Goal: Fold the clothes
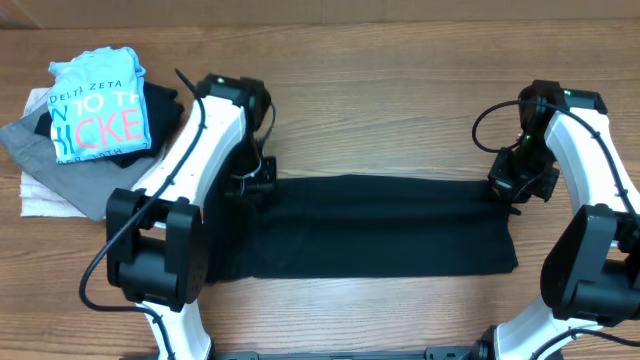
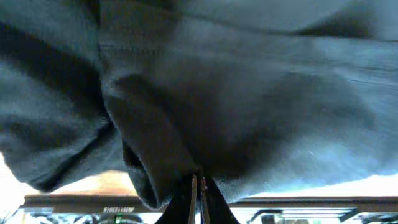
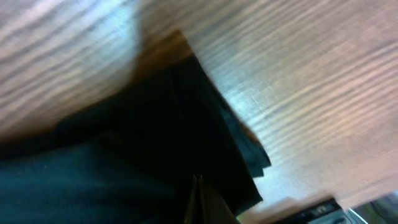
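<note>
The held far corner will move slightly back toward the black garment's near edge with my right gripper, and then the cloth will be released.
A black garment [image 1: 380, 228] lies spread in a long band across the middle of the table. My left gripper [image 1: 250, 184] is shut on its far left corner, and the left wrist view shows the jaws [image 2: 198, 186] pinching a bunched fold of the dark cloth [image 2: 249, 106]. My right gripper [image 1: 517, 190] is shut on the far right corner, and the right wrist view shows the jaws [image 3: 198, 190] closed in the black cloth [image 3: 155, 137] close to the table. Both held corners sit at the garment's far edge.
A pile of folded clothes stands at the far left: a light blue printed shirt [image 1: 98, 118] on top of black and grey garments [image 1: 45, 150], with white cloth beneath. Bare wooden tabletop [image 1: 380, 110] lies behind the black garment.
</note>
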Robot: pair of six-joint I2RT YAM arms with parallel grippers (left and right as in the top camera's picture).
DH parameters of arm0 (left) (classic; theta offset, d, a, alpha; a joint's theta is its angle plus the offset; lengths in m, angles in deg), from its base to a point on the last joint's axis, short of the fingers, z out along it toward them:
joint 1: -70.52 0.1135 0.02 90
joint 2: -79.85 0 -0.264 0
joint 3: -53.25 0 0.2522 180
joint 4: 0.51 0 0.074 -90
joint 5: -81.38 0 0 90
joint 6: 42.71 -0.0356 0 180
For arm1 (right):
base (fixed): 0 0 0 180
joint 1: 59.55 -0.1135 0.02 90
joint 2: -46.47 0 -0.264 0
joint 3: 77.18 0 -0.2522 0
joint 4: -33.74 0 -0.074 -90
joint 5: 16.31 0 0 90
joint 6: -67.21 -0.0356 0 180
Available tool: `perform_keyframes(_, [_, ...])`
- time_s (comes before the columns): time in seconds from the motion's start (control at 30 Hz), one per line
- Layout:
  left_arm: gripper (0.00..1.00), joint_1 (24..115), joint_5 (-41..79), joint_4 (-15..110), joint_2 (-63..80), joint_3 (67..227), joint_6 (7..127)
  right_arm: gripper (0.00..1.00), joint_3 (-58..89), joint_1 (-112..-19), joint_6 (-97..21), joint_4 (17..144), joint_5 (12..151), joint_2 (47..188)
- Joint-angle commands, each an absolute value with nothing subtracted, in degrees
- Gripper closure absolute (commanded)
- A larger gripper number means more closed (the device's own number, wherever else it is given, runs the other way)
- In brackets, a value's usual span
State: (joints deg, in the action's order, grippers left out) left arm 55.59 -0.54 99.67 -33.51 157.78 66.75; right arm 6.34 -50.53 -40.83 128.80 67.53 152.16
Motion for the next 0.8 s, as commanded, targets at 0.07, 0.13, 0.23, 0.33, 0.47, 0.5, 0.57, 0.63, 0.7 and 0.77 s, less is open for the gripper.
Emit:
perform_keyframes(0.07, [0.96, 55.39, -5.02, 99.95, -32.46, 152.66, 66.82, 0.96, 8.25, -50.03, -41.07, 130.42, 65.06, 151.70])
perform_keyframes(0.13, [0.96, 55.39, -5.02, 99.84, -32.46, 151.77, 66.82, 0.96, 9.08, -50.03, -41.09, 130.77, 64.76, 151.70])
perform_keyframes(0.23, [0.96, 55.30, -4.89, 100.19, -32.46, 151.33, 66.78, 0.95, 10.21, -50.03, -41.33, 130.77, 64.67, 151.70])
perform_keyframes(0.33, [0.71, 54.73, -4.56, 102.40, -32.46, 151.33, 65.66, 0.77, 11.31, -50.03, -41.53, 130.72, 64.23, 151.70])
perform_keyframes(0.47, [0.62, 54.58, -4.52, 104.56, -31.39, 151.37, 65.29, 0.67, 11.66, -50.03, -42.80, 130.79, 62.75, 151.70])
perform_keyframes(0.5, [0.62, 54.58, -4.34, 104.78, -30.61, 151.46, 65.29, 0.67, 11.66, -50.03, -42.80, 130.83, 62.75, 151.70])
perform_keyframes(0.57, [0.63, 54.67, -3.82, 104.39, -28.38, 151.70, 65.33, 0.67, 11.66, -50.03, -42.80, 131.01, 62.77, 151.70])
perform_keyframes(0.63, [0.63, 54.89, -3.69, 102.92, -25.73, 152.29, 65.36, 0.66, 11.66, -50.03, -42.80, 130.86, 62.77, 151.70])
perform_keyframes(0.7, [0.64, 55.13, -3.53, 99.60, -22.52, 152.38, 67.08, 0.66, 11.66, -50.03, -42.80, 130.70, 62.90, 151.70])
perform_keyframes(0.77, [0.64, 55.13, -3.64, 96.04, -20.07, 152.38, 67.04, 0.67, 11.66, -50.03, -42.78, 130.16, 63.99, 151.70])
